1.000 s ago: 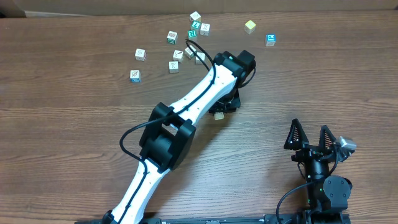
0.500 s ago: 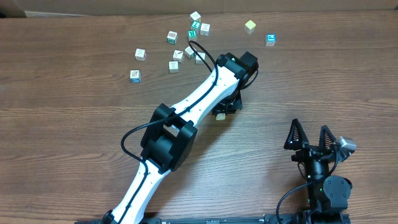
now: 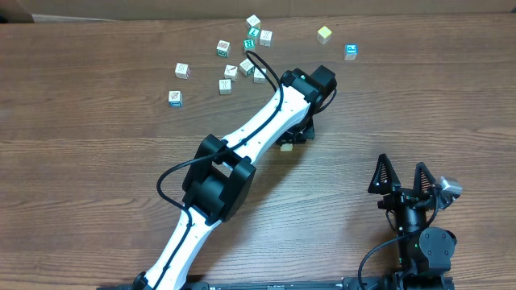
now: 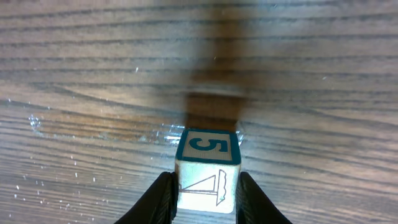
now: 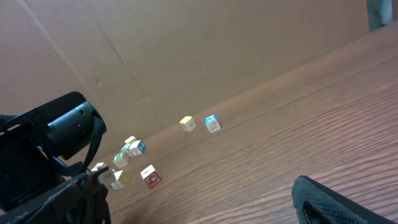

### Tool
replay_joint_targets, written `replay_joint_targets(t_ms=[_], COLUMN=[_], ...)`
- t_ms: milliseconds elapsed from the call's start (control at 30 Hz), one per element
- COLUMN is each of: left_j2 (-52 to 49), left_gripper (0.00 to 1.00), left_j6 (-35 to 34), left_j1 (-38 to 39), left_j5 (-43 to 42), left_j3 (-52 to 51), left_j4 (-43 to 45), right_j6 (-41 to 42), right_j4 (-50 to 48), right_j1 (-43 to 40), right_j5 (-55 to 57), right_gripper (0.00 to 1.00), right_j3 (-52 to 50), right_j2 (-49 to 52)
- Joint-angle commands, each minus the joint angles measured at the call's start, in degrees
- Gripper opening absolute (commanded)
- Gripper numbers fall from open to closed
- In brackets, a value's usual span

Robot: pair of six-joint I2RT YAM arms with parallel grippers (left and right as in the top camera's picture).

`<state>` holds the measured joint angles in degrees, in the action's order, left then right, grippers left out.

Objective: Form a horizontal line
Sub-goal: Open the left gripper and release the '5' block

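Note:
Next, my left gripper eases the held cube a short way outward and releases it there, since bare tabletop clear of loose cubes lies just outward.
A pale wooden cube (image 4: 207,155) with a blue 5 on top and a sailboat drawing on its near face sits on the wood table, and my left gripper (image 4: 205,194) is shut on it, one black finger against each side. From overhead only a corner of this cube (image 3: 285,147) pokes out under the left gripper (image 3: 295,135) at mid-table. My right gripper (image 3: 401,179) rests open near the front right, holding nothing. The horizontal line is out of view; the other cubes lie loose.
Several loose cubes are scattered at the back: a white one (image 3: 182,71), a blue-marked one (image 3: 351,51), a yellow one (image 3: 324,34) and a cluster (image 3: 253,39). A red-marked cube (image 5: 150,176) shows in the right wrist view. The left arm (image 3: 242,141) stretches diagonally across the table.
The left gripper's jaws have stayed shut on the cube. The arm has shifted very slightly; the right arm has not moved.

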<state>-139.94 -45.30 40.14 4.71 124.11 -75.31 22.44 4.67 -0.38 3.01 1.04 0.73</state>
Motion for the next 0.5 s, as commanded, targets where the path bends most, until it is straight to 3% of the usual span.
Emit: replay_joint_targets(t_ms=[0,467], left_j2=[0.5,0.5], left_gripper=[0.24,0.25], left_j6=[-0.6,0.3], left_j1=[-1.0,-2.4], left_j5=[2.0,1.6], left_j3=[-0.2,-0.2], left_j4=[2.1,5.2], right_j6=[-0.4,-0.4], right_j4=[-0.3,-0.3], right_j1=[-0.3,-0.3], right_j5=[0.3,0.4], right_gripper=[1.00,1.00], right_j3=[-0.6,-0.6], right_j2=[-0.3,-0.3])
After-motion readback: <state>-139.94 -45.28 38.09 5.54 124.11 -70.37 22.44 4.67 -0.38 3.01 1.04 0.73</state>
